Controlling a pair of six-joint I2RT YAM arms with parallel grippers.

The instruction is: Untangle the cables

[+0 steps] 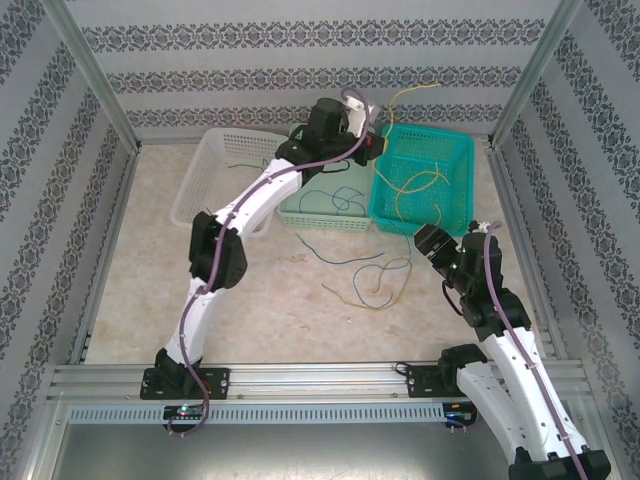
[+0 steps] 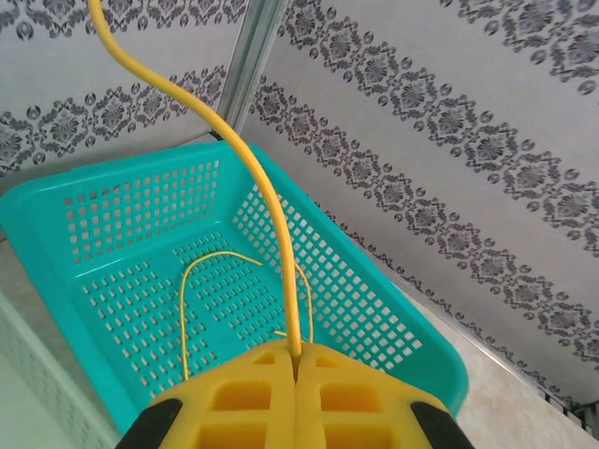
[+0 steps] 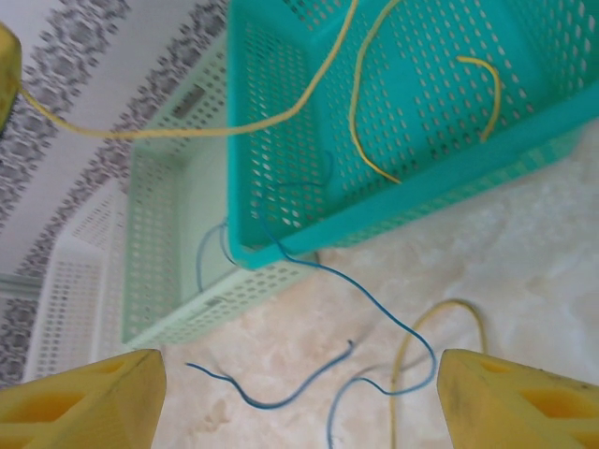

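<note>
Next, my left gripper should bring the cable down toward the inside and release it there.
My left gripper (image 1: 377,140) hovers over the back left corner of the teal basket (image 1: 458,150), shut on a yellow cable (image 2: 253,178) that arches up from its jaws (image 2: 298,360). More thin yellow cable (image 1: 420,185) loops inside the teal basket (image 2: 112,281). Blue cables (image 1: 335,255) and a yellow cable loop (image 1: 385,285) lie crossed on the table in front of the baskets. My right gripper (image 1: 424,238) hangs open above them near the teal basket's front edge. Between its fingers (image 3: 299,398) I see blue cable (image 3: 281,398) and a yellow strand (image 3: 421,327) on the table.
Three baskets stand in a row at the back: a white one (image 1: 215,160), a pale green one (image 1: 320,215) holding a blue cable (image 1: 345,200), and the teal one (image 3: 309,168). Patterned walls and metal posts enclose the table. A rail (image 1: 320,380) runs along the near edge.
</note>
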